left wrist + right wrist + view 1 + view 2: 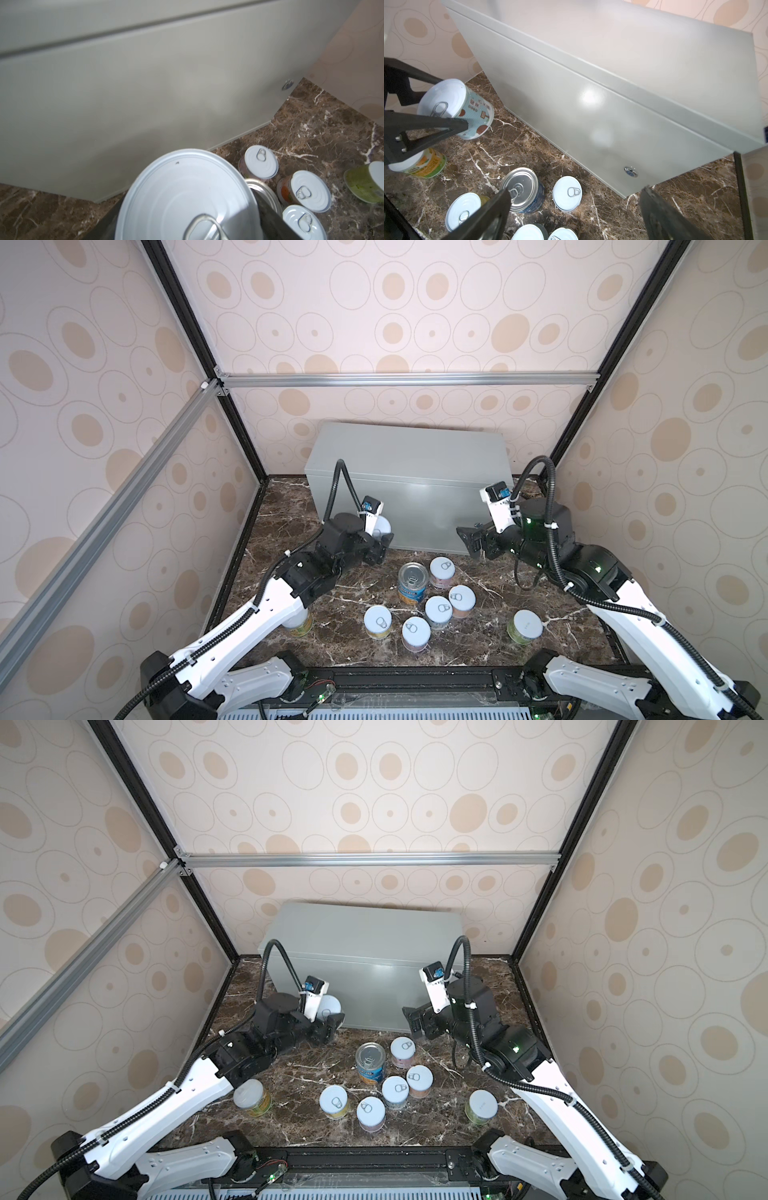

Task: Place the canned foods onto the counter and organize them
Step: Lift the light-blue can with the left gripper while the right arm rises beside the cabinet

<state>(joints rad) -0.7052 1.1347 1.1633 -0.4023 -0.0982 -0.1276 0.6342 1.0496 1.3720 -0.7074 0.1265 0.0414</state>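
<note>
My left gripper should go up and reach outward next, to release the short can on the counter's far top corner. That corner is above my left gripper and farther outward.
My left gripper [380, 546] [332, 1027] is shut on a short can [381, 526] [467, 112] with a pale lid and a light blue label. It holds the can tilted, low in front of the left end of the grey counter [415, 456] [365, 928]. That lid [185, 197] fills the near part of the left wrist view. My right gripper [471, 541] [575, 209] hangs open and empty before the counter's right front. The blue soup can [412, 583] and several short cans [439, 610] stand on the marble between the arms.
One short can [525, 626] stands alone near my right arm, and another [251, 1096] sits partly under my left forearm. The counter's round lock [630, 171] is low on its front. Patterned walls close in three sides of the brown marble [291, 510].
</note>
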